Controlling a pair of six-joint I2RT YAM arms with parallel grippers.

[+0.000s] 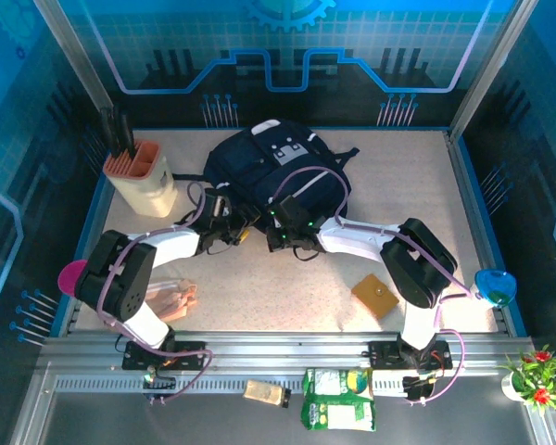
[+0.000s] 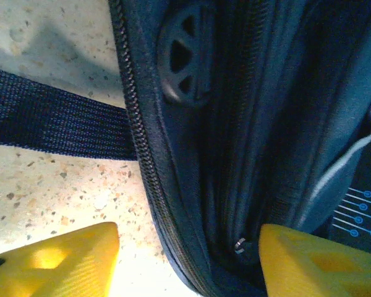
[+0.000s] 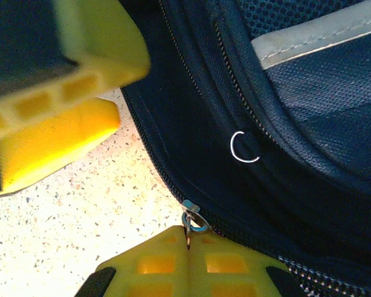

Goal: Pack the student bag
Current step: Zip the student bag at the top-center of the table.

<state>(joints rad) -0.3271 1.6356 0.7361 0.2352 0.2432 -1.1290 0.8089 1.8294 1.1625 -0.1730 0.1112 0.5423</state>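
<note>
My right gripper will next pull the metal pull [image 3: 192, 219] along the zipper teeth [image 3: 303, 271], away from my left gripper, since the teeth continue that way, and then let it go.
The student bag [image 1: 269, 162], dark navy with a grey-white patch, lies at the back middle of the table. Both grippers meet at its near edge. My left gripper [image 1: 233, 232] [image 2: 188, 266] is open: one yellow finger hangs over the bare table, the other rests against the bag's fabric [image 2: 253, 124], and the zipper edge [image 2: 136, 142] runs between them. My right gripper [image 1: 283, 230] [image 3: 188, 247] is shut on the metal zipper pull [image 3: 192, 219] at the bag's rim [image 3: 297, 124]. The left gripper's yellow fingers [image 3: 62, 142] sit just beside it.
A black strap [image 2: 49, 124] lies flat on the table left of the bag. A beige pen holder [image 1: 141, 176] stands at the back left. A brown square [image 1: 374, 295] and a pinkish packet [image 1: 176, 298] lie near the front. Snack packs [image 1: 338, 399] sit on the front rail.
</note>
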